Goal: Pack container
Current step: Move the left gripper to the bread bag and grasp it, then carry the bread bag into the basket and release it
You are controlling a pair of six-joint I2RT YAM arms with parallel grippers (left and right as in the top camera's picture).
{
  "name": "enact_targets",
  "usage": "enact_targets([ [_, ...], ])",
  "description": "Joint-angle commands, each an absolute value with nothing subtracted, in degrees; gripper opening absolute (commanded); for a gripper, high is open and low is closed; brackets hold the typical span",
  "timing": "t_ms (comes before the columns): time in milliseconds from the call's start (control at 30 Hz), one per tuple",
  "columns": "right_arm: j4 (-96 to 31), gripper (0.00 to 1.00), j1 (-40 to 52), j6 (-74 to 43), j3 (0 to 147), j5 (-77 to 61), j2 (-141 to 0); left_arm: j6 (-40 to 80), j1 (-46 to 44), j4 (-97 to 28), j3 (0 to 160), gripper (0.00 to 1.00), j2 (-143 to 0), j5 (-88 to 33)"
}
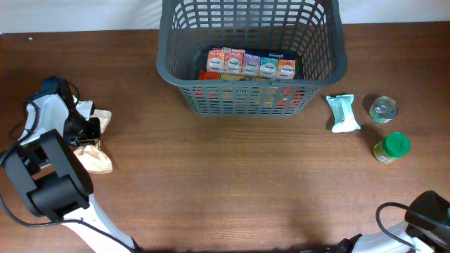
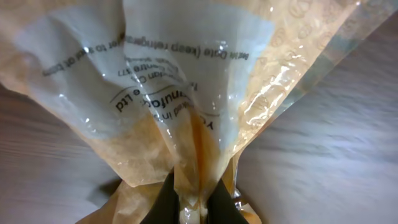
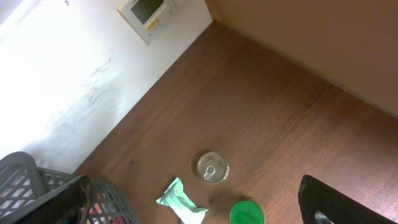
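Note:
My left gripper lifts the clear plastic bag (image 1: 95,158) next and swings outward and across over the carton row (image 1: 251,64), as the basket is open above its cartons.
The dark grey slotted basket (image 1: 249,70) stands at the back centre and holds a row of small colourful cartons (image 1: 249,65). Its corner shows in the right wrist view (image 3: 25,180). My left gripper (image 1: 86,129) is at the far left, shut on a crinkled tan and clear plastic bag (image 1: 95,158). In the left wrist view the jaws (image 2: 191,190) pinch a fold of the bag (image 2: 186,81), which fills the frame. My right gripper (image 3: 196,218) is open and empty, high above the table's right side; its arm (image 1: 429,211) shows at the bottom right corner.
A mint-green packet (image 1: 343,112), a tin can (image 1: 383,109) and a green-lidded jar (image 1: 391,146) lie right of the basket. They also show in the right wrist view: the packet (image 3: 180,202), the can (image 3: 212,167), the jar (image 3: 247,213).

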State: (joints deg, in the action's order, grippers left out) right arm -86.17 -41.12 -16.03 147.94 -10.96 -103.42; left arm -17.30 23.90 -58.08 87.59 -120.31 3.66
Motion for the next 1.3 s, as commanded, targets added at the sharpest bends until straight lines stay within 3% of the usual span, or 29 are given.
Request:
enact_targets([
  [0,-86.19,0.99,-41.32,-15.97,148.05,-10.44,-102.67,-16.97,22.24,-61.95,91.96,0.02,-119.35,-1.96],
  [467,-86.19,0.99,-41.32,-15.97,148.07,-10.44,-102.67,-21.06,15.38,-66.00,117.75,0.02,-105.41,-2.17],
  [733,-86.19,0.99,-41.32,-15.97,148.07,-10.44,-102.67,-39.11,0.12,-60.29,130.10,0.02,-100.20,-2.13],
  [867,-86.19,0.99,-41.32,-15.97,148.07,-10.44,-102.67,-50.98,-9.91,-51.79,131.57,0.02,-99.96,1.06],
  [1067,-86.19,0.99,-41.32,-15.97,148.07,-10.44,-102.67,-59.33,-20.58,-42.24,131.39,0.02,-103.92,-2.79],
  [1267,-86.21,0.99,-41.32,-15.97,148.07,-10.44,-102.67,-59.44,-26.89,-40.95,131.39,0.02,-113.34,-2.55],
])
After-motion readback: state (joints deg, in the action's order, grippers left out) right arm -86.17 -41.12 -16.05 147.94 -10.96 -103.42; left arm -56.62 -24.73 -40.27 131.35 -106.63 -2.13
